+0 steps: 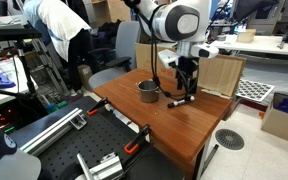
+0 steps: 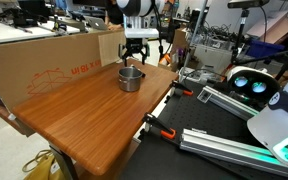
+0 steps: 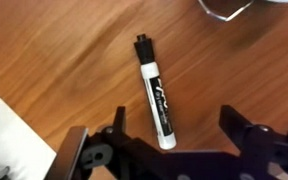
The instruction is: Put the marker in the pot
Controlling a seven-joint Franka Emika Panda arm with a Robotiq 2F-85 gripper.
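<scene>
My gripper should move down around the marker's white end [image 3: 165,136] and close on it, because that white end is already below and between my open fingers.
The marker [image 3: 156,95] lies flat on the wooden table, mostly white with a black cap at the end away from my gripper; it also shows in an exterior view [image 1: 177,100]. My gripper [image 3: 174,125] is open and empty just above it, with a finger on each side of its white end. In both exterior views the gripper [image 1: 185,85] [image 2: 136,56] hangs low over the table beside the pot. The pot [image 1: 147,91] [image 2: 131,78] is a small silver-grey one standing upright; in the wrist view only its rim [image 3: 224,8] shows at the top edge.
A large cardboard box [image 2: 59,58] stands along one table side, also seen as a brown panel [image 1: 220,75]. The black board beside the table has orange clamps [image 2: 156,127] on it. A person [image 1: 64,35] and chairs are beyond the table.
</scene>
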